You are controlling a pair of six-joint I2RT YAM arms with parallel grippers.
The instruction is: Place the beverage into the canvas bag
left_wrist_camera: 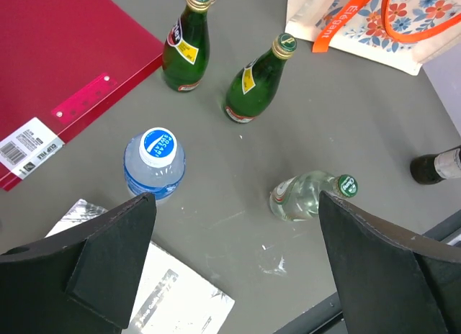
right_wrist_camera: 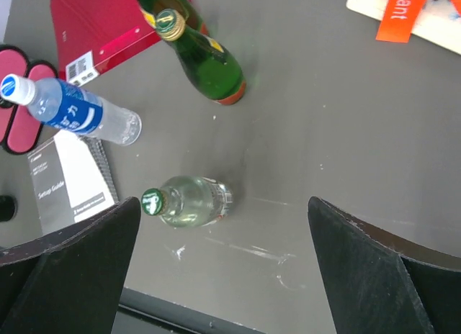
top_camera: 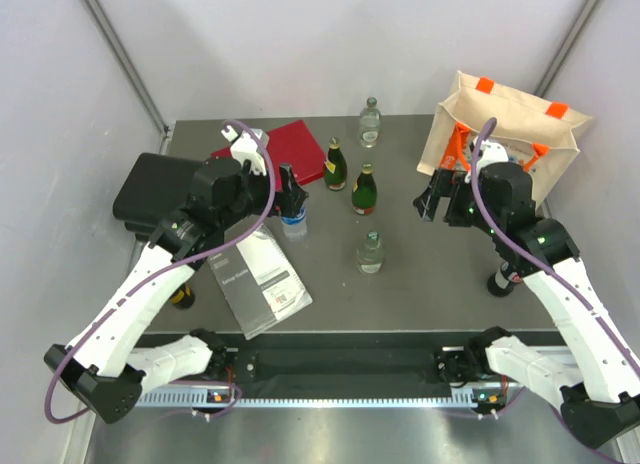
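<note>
Next, my open right gripper swings back and to the right in the top view, around the dark bottle, as the bottle stands nearer my base.
The beige canvas bag (top_camera: 510, 129) with orange handles stands at the back right; its floral side shows in the left wrist view (left_wrist_camera: 374, 24). Several bottles stand on the table: a blue-capped water bottle (top_camera: 293, 219), two green bottles (top_camera: 335, 164) (top_camera: 364, 190), a clear green-capped bottle (top_camera: 371, 252) and a clear bottle (top_camera: 370, 122) at the back. My left gripper (top_camera: 290, 192) is open and empty above the water bottle (left_wrist_camera: 153, 163). My right gripper (top_camera: 432, 202) is open and empty in front of the bag, with the clear green-capped bottle (right_wrist_camera: 189, 201) below it.
A red folder (top_camera: 285, 149) and a black case (top_camera: 150, 189) lie at the back left. A white booklet (top_camera: 260, 279) lies at the front. Dark bottles stand by the right arm (top_camera: 503, 279) and under the left arm (top_camera: 182, 296).
</note>
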